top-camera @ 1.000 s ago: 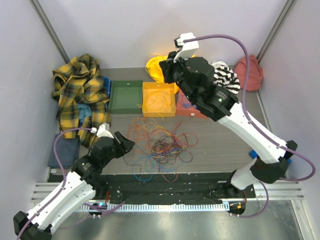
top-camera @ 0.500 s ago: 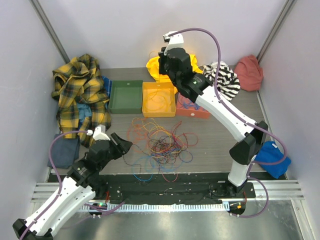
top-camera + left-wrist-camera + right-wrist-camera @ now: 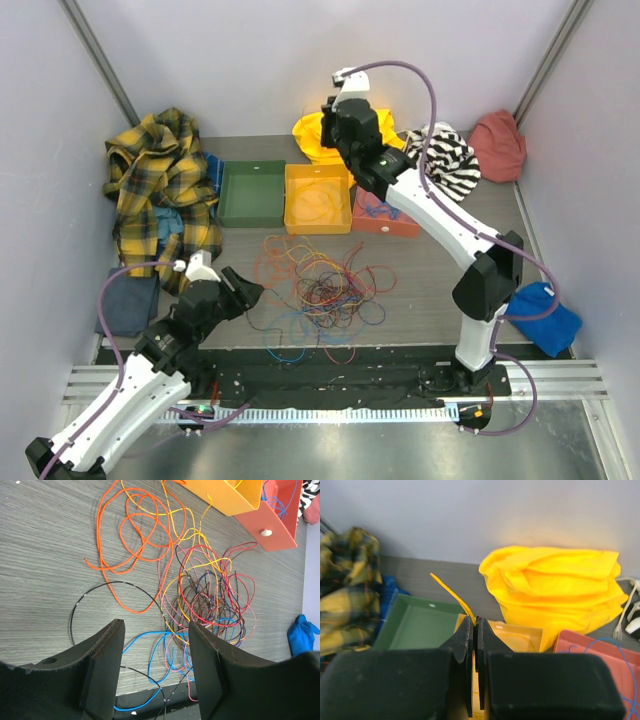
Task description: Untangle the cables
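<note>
My right gripper will move the thin yellow cable down next toward the yellow tray (image 3: 290,200) (image 3: 516,641) below the gripper and let go of it there, because yellow cables are already inside the tray.
The cables (image 3: 320,285) lie in a loose tangle of orange, yellow, red, blue and dark wires on the table's middle. In the left wrist view the tangle (image 3: 210,595) lies ahead to the right, with an orange cable (image 3: 130,540) spread to its left. A black loop (image 3: 100,592) and a blue cable (image 3: 150,640) lie just ahead of the jaws. My left gripper (image 3: 240,290) (image 3: 156,630) is open and empty, low at the tangle's left edge. My right gripper (image 3: 337,148) (image 3: 475,625) is shut on a thin yellow cable (image 3: 452,597) above the yellow tray (image 3: 290,200).
A green tray (image 3: 250,193), the yellow tray (image 3: 520,635) and a red tray (image 3: 385,215) stand in a row at the back. Cloths ring the table: plaid (image 3: 160,190), yellow (image 3: 315,130), striped (image 3: 445,160), red (image 3: 497,145) and blue (image 3: 545,315).
My right arm has swung down and left, bringing its shut gripper over the yellow tray's back edge. My left arm has drawn back slightly and stays open.
</note>
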Controlling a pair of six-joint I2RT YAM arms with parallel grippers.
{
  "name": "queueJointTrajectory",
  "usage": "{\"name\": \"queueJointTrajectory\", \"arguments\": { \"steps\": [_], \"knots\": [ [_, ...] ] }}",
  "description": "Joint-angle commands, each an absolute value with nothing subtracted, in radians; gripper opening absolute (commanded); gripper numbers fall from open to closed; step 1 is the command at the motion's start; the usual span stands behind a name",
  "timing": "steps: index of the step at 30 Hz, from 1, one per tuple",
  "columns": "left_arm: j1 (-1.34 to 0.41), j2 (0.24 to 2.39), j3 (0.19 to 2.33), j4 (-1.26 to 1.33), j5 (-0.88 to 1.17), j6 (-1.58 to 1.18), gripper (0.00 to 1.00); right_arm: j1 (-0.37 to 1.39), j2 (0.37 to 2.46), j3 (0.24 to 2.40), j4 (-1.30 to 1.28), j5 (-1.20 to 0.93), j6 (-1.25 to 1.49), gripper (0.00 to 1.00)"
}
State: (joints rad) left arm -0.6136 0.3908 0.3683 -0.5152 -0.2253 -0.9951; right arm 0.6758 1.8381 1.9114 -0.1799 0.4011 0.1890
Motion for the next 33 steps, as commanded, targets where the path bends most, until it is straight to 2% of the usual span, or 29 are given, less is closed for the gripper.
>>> {"name": "queueJointTrajectory", "arguments": {
  "steps": [1,11,12,14,15,17,18,22,24,29,33],
  "knots": [
    [-0.612,0.4,0.36,-0.505,-0.242,-0.977,0.58,0.66,1.896,1.789,-0.1,0.382,0.222,0.01],
    [-0.612,0.466,0.368,-0.476,-0.244,-0.974,0.58,0.629,2.026,1.717,-0.043,0.339,0.267,0.01],
    [-0.612,0.469,0.367,-0.476,-0.244,-0.974,0.58,0.626,2.034,1.721,-0.051,0.333,0.27,0.06],
    [-0.612,0.468,0.367,-0.477,-0.245,-0.977,0.58,0.618,2.043,1.726,-0.087,0.351,0.282,0.38],
    [-0.612,0.468,0.368,-0.486,-0.245,-0.983,0.58,0.621,2.022,1.706,-0.094,0.36,0.282,0.58],
    [-0.612,0.468,0.371,-0.486,-0.249,-0.986,0.58,0.624,1.97,1.651,-0.057,0.382,0.285,0.72],
    [-0.612,0.471,0.371,-0.482,-0.249,-0.986,0.58,0.633,1.897,1.582,-0.035,0.39,0.282,0.74],
    [-0.612,0.492,0.37,-0.465,-0.236,-0.997,0.57,0.673,1.728,1.464,-0.023,0.417,0.27,0.75],
    [-0.612,0.499,0.368,-0.459,-0.223,-1.003,0.57,0.695,1.668,1.389,-0.035,0.385,0.273,0.73],
    [-0.612,0.497,0.344,-0.446,-0.206,-1.034,0.56,0.808,1.503,1.157,-0.028,0.276,0.305,0.56],
    [-0.612,0.494,0.31,-0.423,-0.19,-1.055,0.57,0.9,1.474,0.959,0.026,0.319,0.308,0.49]
  ]
}}
